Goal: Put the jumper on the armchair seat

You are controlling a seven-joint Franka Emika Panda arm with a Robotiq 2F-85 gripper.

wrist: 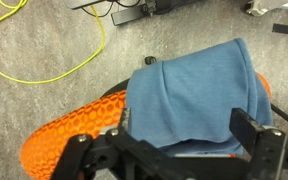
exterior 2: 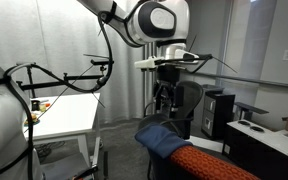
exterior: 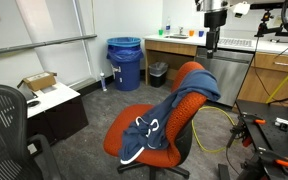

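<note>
My open gripper moves down next onto the blue fabric draped over the chair's backrest (exterior: 197,79) (wrist: 184,112), since it lies below my gripper, not yet between my fingers.
The dark navy jumper (exterior: 169,115) hangs over the backrest of the orange swivel chair and trails down onto the orange-red seat pad (exterior: 132,122). Its navy fabric shows lighter blue in the wrist view (wrist: 194,90), covering part of the orange chair (wrist: 74,130). In an exterior view the jumper (exterior 2: 159,138) lies on the chair's orange fabric (exterior 2: 219,165). My gripper (exterior: 213,42) hangs well above the chair, open and empty. It also shows in the other exterior view (exterior 2: 165,100) and in the wrist view (wrist: 189,135), with its fingers spread over the jumper and apart from it.
A black mesh office chair (exterior: 4,130) stands at the near left. A blue bin (exterior: 125,62) and a small black bin (exterior: 158,73) stand by the wall. A low black cabinet (exterior: 59,110) holds a cardboard box. A yellow cable (wrist: 44,55) lies on the floor. A white table (exterior 2: 69,115) stands nearby.
</note>
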